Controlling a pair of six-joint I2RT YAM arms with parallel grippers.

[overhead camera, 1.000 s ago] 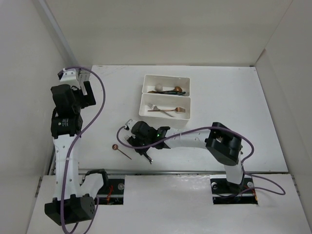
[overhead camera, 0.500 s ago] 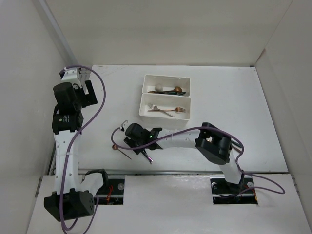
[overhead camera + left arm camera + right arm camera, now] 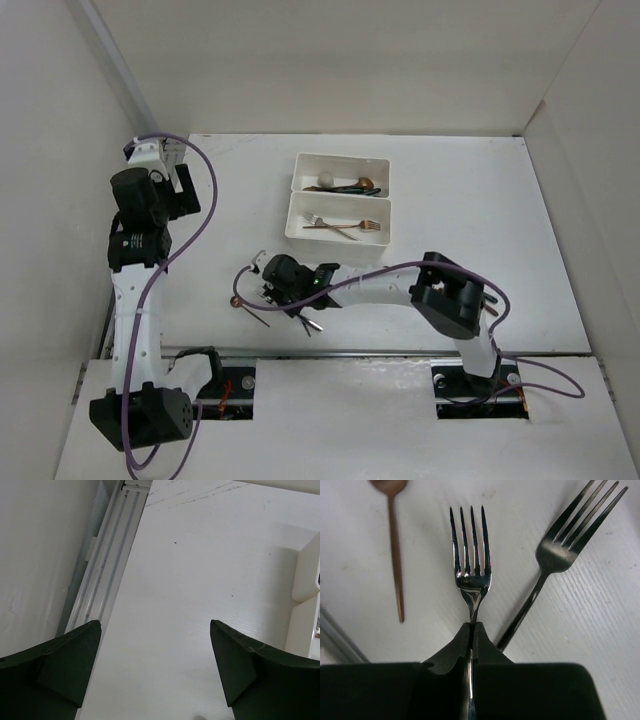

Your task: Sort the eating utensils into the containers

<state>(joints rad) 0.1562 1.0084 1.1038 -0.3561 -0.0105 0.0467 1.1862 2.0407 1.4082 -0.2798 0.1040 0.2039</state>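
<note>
Next, my right gripper raises the silver fork, carries it outward over the near tray point(image 3: 322, 223), lowers it and releases, since that tray already holds forks.
My right gripper point(image 3: 472, 625) is shut on the neck of a silver fork point(image 3: 470, 555), tines pointing away. In the top view it point(image 3: 268, 290) is at the near left of the table. A second, dark fork lies just right of the held fork. A copper spoon point(image 3: 395, 555) lies on the table to the left, also in the top view point(image 3: 240, 302). Two joined white trays stand beyond: the far one point(image 3: 300, 170) holds spoons, the near one point(image 3: 292, 222) holds forks. My left gripper point(image 3: 155, 625) is open and empty.
My left arm is raised at the far left of the table point(image 3: 178, 190), near the left wall and a metal rail point(image 3: 100, 580). The tray sides point(image 3: 305, 580) show at the right edge of the left wrist view. The table's near edge rail point(image 3: 330, 352) runs just behind the right gripper.
My right gripper has moved left and a little nearer, closer to the copper spoon, and holds the fork. The left arm has barely moved.
</note>
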